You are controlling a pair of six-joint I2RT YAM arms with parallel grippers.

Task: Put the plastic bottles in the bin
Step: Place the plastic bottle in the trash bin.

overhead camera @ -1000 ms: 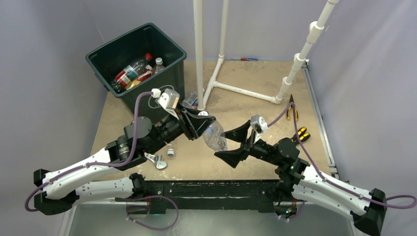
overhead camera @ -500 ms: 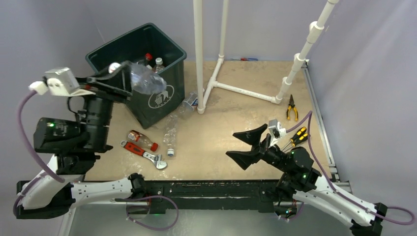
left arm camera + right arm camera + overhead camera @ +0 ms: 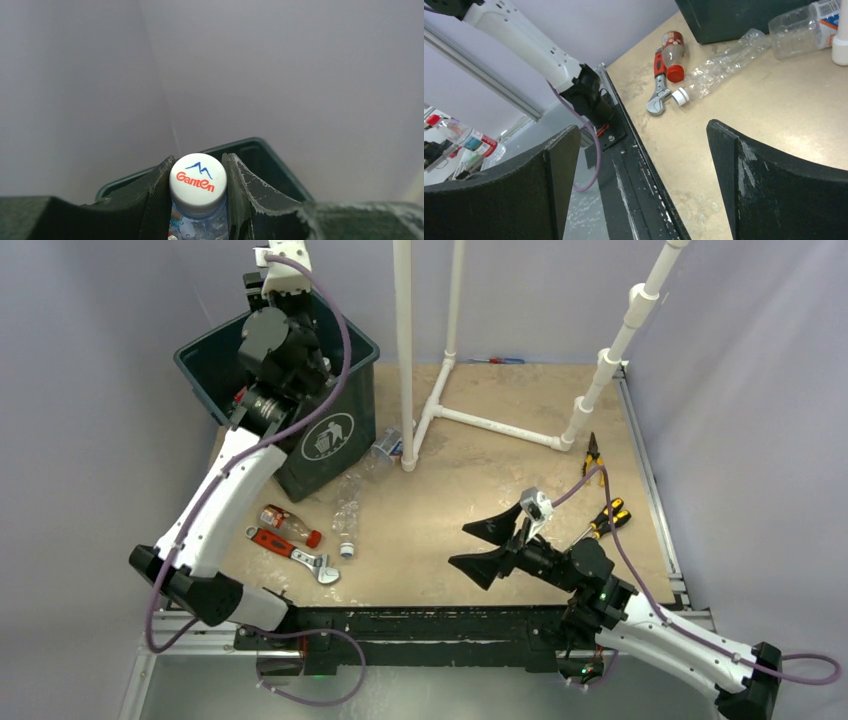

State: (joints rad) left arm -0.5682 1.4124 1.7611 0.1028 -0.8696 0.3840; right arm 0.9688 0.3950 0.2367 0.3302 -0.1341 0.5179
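The dark green bin's opening (image 3: 224, 360) (image 3: 261, 162) is below my left gripper. My left gripper will lower the clear plastic bottle into it and let go of the bottle.
My left gripper (image 3: 198, 160) is shut on a clear plastic bottle with a white "Ganten" cap (image 3: 197, 182), pinched at the neck between both fingers. It hangs over the dark green bin (image 3: 330, 435), whose far rim (image 3: 260, 146) shows just behind the cap. In the top view the left arm (image 3: 270, 345) covers most of the bin's inside. Three bottles lie on the table: a red-capped one (image 3: 285, 525), a crushed clear one (image 3: 347, 515) and a blue-labelled one (image 3: 388, 445). My right gripper (image 3: 480, 545) is open and empty above the table's near middle.
A red-handled wrench (image 3: 295, 552) lies beside the red-capped bottle (image 3: 672, 55). Yellow-handled pliers (image 3: 593, 458) and other yellow-handled tools (image 3: 610, 515) lie at the right. A white pipe frame (image 3: 405, 350) stands behind the middle, right of the bin.
My left arm has swung from the table's middle up and over the bin, carrying the bottle. The right gripper has shifted slightly and stayed open.
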